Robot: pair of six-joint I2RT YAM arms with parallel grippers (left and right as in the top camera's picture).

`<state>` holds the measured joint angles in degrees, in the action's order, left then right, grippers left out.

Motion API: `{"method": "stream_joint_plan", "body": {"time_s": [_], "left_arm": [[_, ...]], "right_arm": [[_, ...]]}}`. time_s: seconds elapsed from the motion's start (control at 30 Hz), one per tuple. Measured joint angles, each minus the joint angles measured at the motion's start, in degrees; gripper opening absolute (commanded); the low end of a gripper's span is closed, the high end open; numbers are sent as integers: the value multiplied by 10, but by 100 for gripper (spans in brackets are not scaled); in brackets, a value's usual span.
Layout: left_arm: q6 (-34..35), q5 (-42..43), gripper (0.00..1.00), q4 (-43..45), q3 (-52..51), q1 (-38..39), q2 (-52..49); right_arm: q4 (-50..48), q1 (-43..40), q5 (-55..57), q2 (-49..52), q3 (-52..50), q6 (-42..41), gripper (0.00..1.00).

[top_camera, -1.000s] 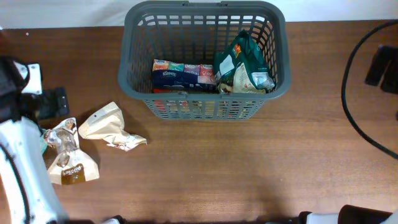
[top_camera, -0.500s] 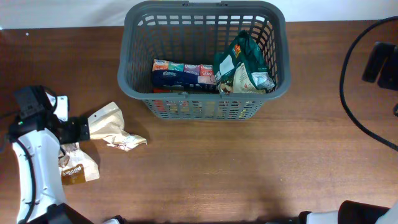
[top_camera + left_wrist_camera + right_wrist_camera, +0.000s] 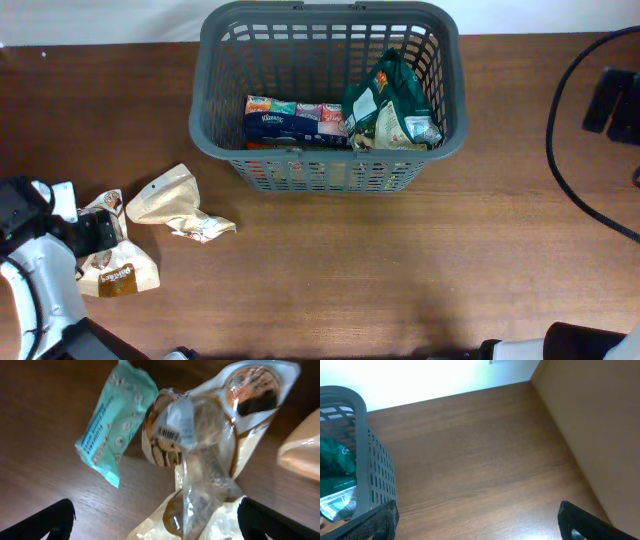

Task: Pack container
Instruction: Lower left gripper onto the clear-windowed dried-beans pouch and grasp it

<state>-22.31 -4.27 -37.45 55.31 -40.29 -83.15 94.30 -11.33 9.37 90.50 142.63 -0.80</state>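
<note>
I will move my left gripper down onto the clear middle of the dried-food pouch [image 3: 200,455] next and close it there. The middle is narrow and fits between my left gripper's open fingertips.
The dark grey basket [image 3: 330,176] stands at the back centre of the table. It holds a blue tissue pack [image 3: 295,122] and a green snack bag [image 3: 392,105]. My left gripper [image 3: 97,232] is open at the front left, low over a clear and cream dried-food pouch [image 3: 118,270]. In the left wrist view its fingers [image 3: 155,522] straddle that dried-food pouch [image 3: 200,455] without closing on it. A teal packet [image 3: 117,420] lies beside the dried-food pouch. A crumpled cream packet [image 3: 175,200] lies to the right. My right gripper [image 3: 477,520] is open and empty, right of the basket [image 3: 367,460].
A black cable [image 3: 565,170] loops over the table's right side. Dark hardware [image 3: 612,105] sits at the right edge. A brown panel [image 3: 600,420] rises on the right in the right wrist view. Bare wood lies in front of the basket.
My left gripper swung in over the cream packet, then moved left and toward the front, and now sits over the dried-food pouch. The basket and its contents have not moved.
</note>
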Motion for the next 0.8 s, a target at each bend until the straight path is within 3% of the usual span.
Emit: {"method": "stream_joint_plan", "body": {"time_s": [0.37,0.8], "left_arm": [[0,30,99,57,-23,-1,-4],[5,68,99,78,-23,-1,-92]], "right_arm": [[12,0,-6,0,0,0,99],[24,0,-6,0,0,0,99]]}}
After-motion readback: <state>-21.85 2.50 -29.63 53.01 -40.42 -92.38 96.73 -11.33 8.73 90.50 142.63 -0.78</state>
